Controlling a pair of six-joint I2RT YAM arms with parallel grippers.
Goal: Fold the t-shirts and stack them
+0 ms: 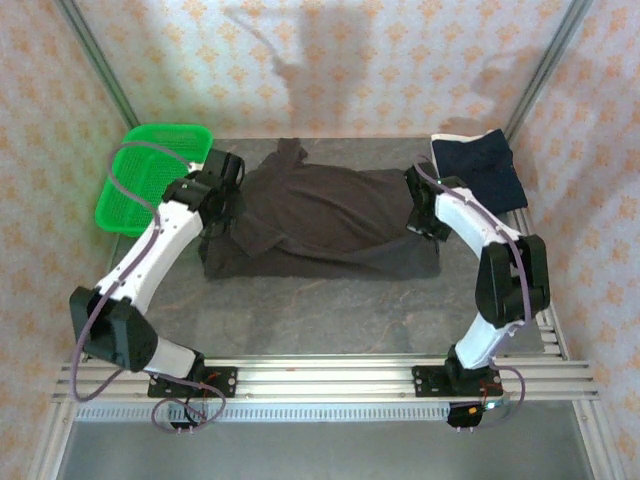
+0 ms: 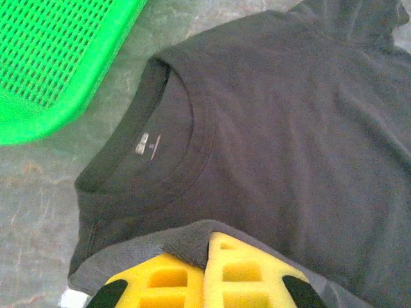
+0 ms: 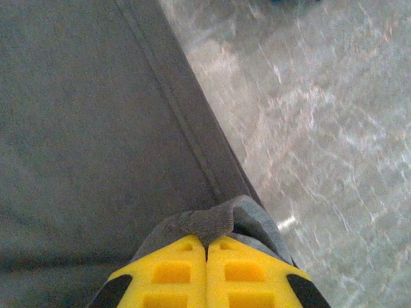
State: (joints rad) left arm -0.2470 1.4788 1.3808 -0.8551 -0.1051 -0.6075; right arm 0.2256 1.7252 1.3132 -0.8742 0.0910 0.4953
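Note:
The pinched fold is already drawn over toward the collar, so my left gripper should lower it onto the shirt's body (image 2: 231, 192) beside the collar, then release it.
The dark charcoal-brown t-shirt (image 1: 320, 220) lies spread across the middle of the table, its collar (image 2: 154, 160) toward the left. My left gripper (image 1: 222, 192) (image 2: 212, 240) is shut on a pinched fold of this shirt near the collar end. At the shirt's right end my right gripper (image 1: 425, 205) (image 3: 207, 240) is shut on a fold by the hem (image 3: 192, 135). A folded navy blue t-shirt (image 1: 482, 166) rests at the back right, with a thin white edge (image 1: 452, 136) showing behind it.
A green plastic mesh basket (image 1: 150, 180) (image 2: 51, 58) stands at the back left, close to the left gripper. Patterned walls and metal posts enclose the table. Bare grey tabletop (image 1: 330, 310) lies in front of the shirt, with the rail (image 1: 320, 380) at the near edge.

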